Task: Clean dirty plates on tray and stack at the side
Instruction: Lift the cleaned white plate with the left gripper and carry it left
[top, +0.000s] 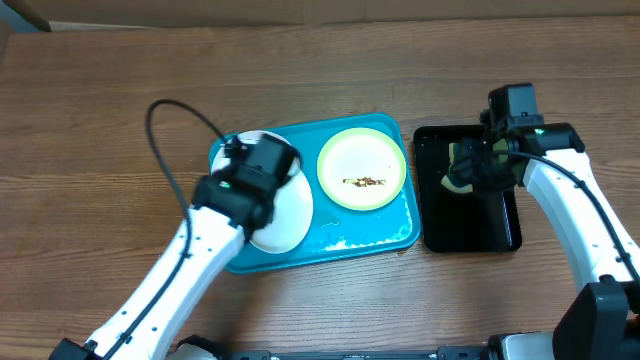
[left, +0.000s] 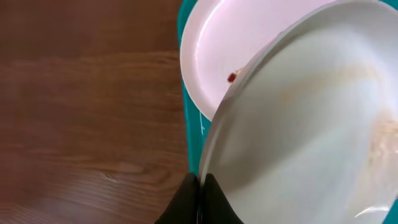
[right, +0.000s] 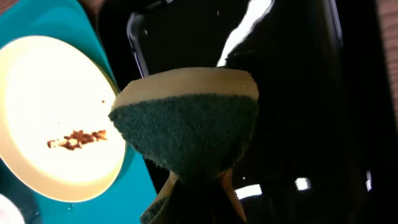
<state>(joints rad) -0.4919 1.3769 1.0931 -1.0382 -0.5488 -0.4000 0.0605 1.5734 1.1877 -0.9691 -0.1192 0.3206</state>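
My left gripper swings to the left in the overhead view and down next, and releases the plate on bare tabletop (top: 154, 183) (left: 78, 56) beside the tray, as dirty plates occupy the tray.
The turquoise tray (top: 355, 235) holds a green-rimmed plate (top: 362, 168) with a brown smear at its middle. My left gripper (left: 201, 186) is shut on the rim of a white plate (left: 311, 130), tilted above a second white plate (left: 217, 43) with a small brown speck at the tray's left end. In the overhead view the left gripper (top: 255, 180) covers most of the white plates (top: 285, 215). My right gripper (top: 470, 165) is shut on a yellow-and-green sponge (right: 186, 124), held over the black tray (top: 470, 230).
The black tray (right: 298, 93) stands just right of the turquoise tray (right: 134, 186). Brown wooden table (top: 100, 120) lies all round. A black cable (top: 165, 110) loops left of the turquoise tray.
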